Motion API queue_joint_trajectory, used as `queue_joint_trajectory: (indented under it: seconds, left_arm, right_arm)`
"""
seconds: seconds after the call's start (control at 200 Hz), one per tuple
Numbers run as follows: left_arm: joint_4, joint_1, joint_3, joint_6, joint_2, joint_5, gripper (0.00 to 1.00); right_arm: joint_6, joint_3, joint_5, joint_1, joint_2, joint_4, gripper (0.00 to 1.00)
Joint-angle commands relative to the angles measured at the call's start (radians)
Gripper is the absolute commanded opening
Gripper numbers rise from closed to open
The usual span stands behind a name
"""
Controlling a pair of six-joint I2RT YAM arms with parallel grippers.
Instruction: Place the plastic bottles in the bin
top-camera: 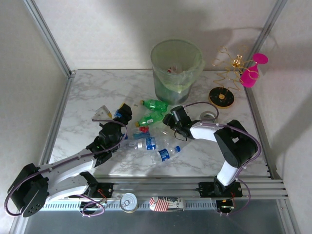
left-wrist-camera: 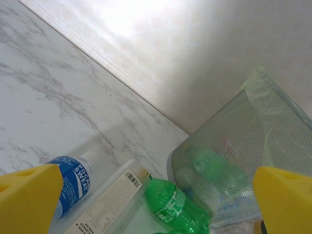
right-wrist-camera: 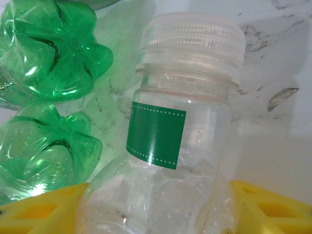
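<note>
I should raise the clear bottle up and outward over the bin's opening [top-camera: 177, 55] with my right gripper and let go there, since the bin's rim is high above the tabletop.
Several plastic bottles lie mid-table: two green ones [top-camera: 155, 104] [top-camera: 151, 118], a red-labelled one [top-camera: 141, 129] and clear blue-labelled ones [top-camera: 146, 144] [top-camera: 165, 154]. The pale green bin [top-camera: 176, 68] stands at the back with bottles inside. My right gripper [top-camera: 170, 119] is beside the green bottles. In the right wrist view it [right-wrist-camera: 158, 204] has its yellow fingers [right-wrist-camera: 44, 209] pressed on both sides of a clear bottle [right-wrist-camera: 180, 136] with a green label and white cap. My left gripper [top-camera: 124, 113] is open wide [left-wrist-camera: 156, 195] above a green bottle [left-wrist-camera: 173, 204], a blue-labelled bottle [left-wrist-camera: 73, 180] and a white-labelled clear one [left-wrist-camera: 105, 204], facing the bin [left-wrist-camera: 234, 165].
A gold wire stand [top-camera: 224, 92] and a pink goblet [top-camera: 253, 70] are at the back right. A metal ring [top-camera: 208, 116] lies by the right arm. A silver can [top-camera: 128, 202] and a flat printed pack [top-camera: 165, 203] rest on the front rail.
</note>
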Motion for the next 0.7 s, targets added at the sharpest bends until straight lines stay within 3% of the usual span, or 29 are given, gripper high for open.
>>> queue_joint_trajectory:
  seconds: [0.0, 0.421, 0.696]
  left_arm:
    - [-0.01, -0.004, -0.002, 0.001, -0.015, -0.033, 0.99]
    - [-0.038, 0.034, -0.041, 0.004, -0.109, -0.117, 0.99]
    - [-0.047, 0.17, -0.106, -0.123, -0.172, -0.021, 1.0]
  right_arm:
    - [-0.025, -0.034, 0.016, -0.019, -0.01, 0.055, 0.55]
    - [-0.19, -0.092, -0.097, -0.074, -0.309, 0.142, 0.5]
    - [-0.371, -0.004, -0.149, -0.071, -0.482, 0.155, 0.48]
